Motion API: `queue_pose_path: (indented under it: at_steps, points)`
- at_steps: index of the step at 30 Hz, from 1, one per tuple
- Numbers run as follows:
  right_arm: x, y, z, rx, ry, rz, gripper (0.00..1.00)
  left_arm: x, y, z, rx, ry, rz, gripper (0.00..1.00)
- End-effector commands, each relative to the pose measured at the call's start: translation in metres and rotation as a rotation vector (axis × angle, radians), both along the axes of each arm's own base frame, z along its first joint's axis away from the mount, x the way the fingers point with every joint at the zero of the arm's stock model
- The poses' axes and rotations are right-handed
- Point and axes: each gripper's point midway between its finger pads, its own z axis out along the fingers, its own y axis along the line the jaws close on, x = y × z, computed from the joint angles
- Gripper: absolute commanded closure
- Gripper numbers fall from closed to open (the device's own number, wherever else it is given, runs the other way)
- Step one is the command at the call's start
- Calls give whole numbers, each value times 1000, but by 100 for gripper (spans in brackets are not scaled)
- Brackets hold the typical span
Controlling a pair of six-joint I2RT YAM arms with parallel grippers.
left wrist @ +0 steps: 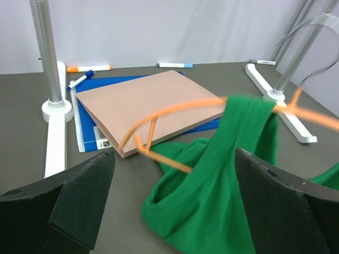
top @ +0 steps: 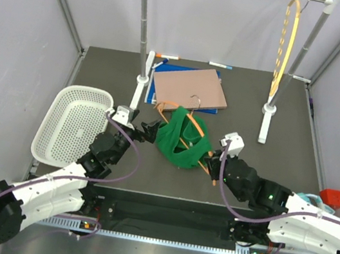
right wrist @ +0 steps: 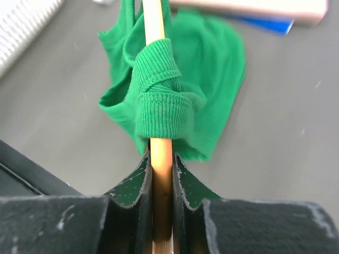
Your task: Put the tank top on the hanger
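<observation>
Straps already hang over both arms, so my right gripper needs to carry the orange hanger [top: 163, 108] up and outward to the rack's bar beside the yellow one and release it next.
The green tank top [top: 184, 141] hangs bunched above the table, draped over the orange hanger [top: 163, 108], whose metal hook points toward the brown board. My right gripper [top: 213, 164] is shut on the hanger's near end [right wrist: 161, 164]. A ribbed strap of the tank top [right wrist: 159, 100] is wrapped round the bar just beyond the fingertips. My left gripper [top: 150, 129] is wide open at the tank top's left side. In the left wrist view the tank top [left wrist: 212, 201] lies between the spread fingers [left wrist: 79, 196], and a strap hangs over the raised hanger arm [left wrist: 175, 110].
A brown board on a blue folder [top: 190, 86] lies just behind the hanger. A white basket [top: 73, 120] stands at the left. A garment rack [top: 140, 76] spans the back with a yellow hanger [top: 287, 42] on it. Markers lie at the back; a red block [top: 332, 196] sits at the right.
</observation>
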Motion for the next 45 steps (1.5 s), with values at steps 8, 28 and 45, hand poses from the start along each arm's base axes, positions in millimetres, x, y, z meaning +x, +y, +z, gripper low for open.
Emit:
queue_pose_path:
  at_steps: [8,28,45]
  points:
    - [24,-17,165,219,-259,-124,100,2,10,16,-60,-32,54,1]
    - [94,-39,312,100,-476,-260,100,0,18,21,-77,-44,82,1]
    - [151,-93,340,25,-486,-349,100,0,21,22,-75,-47,94,1]
